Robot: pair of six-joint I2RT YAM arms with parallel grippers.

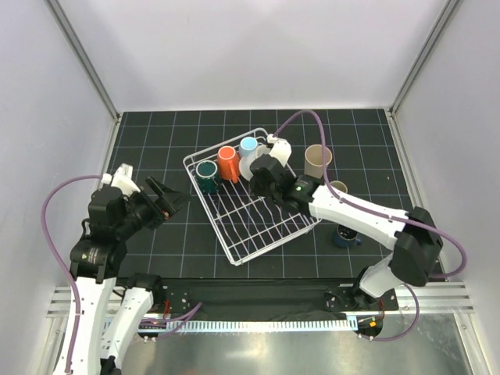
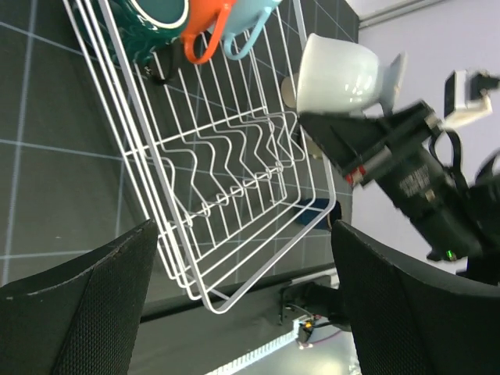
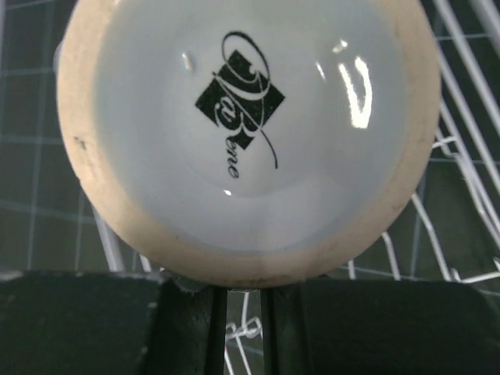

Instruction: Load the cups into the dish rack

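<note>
The white cup turns in my right gripper and goes down onto the rack (image 1: 234, 251) wires beside the light blue cup (image 1: 248, 147) next, since those wires are empty.
The white wire dish rack (image 1: 234, 251) lies mid-table and also shows in the left wrist view (image 2: 273, 260). A dark teal cup (image 1: 207, 173), an orange cup (image 1: 228, 162) and a light blue cup (image 1: 248, 147) stand along its far end. My right gripper (image 1: 262, 173) is shut on a white cup (image 1: 250, 166) over the rack's far end. Its logo-marked base (image 3: 242, 125) fills the right wrist view, and its side shows in the left wrist view (image 2: 340, 74). My left gripper (image 1: 168, 199) is open and empty, left of the rack.
A tall beige tumbler (image 1: 317, 161), a small olive-beige cup (image 1: 337, 188) and a navy cup (image 1: 344, 235) stand on the black gridded mat right of the rack. The right arm reaches across the rack's right side.
</note>
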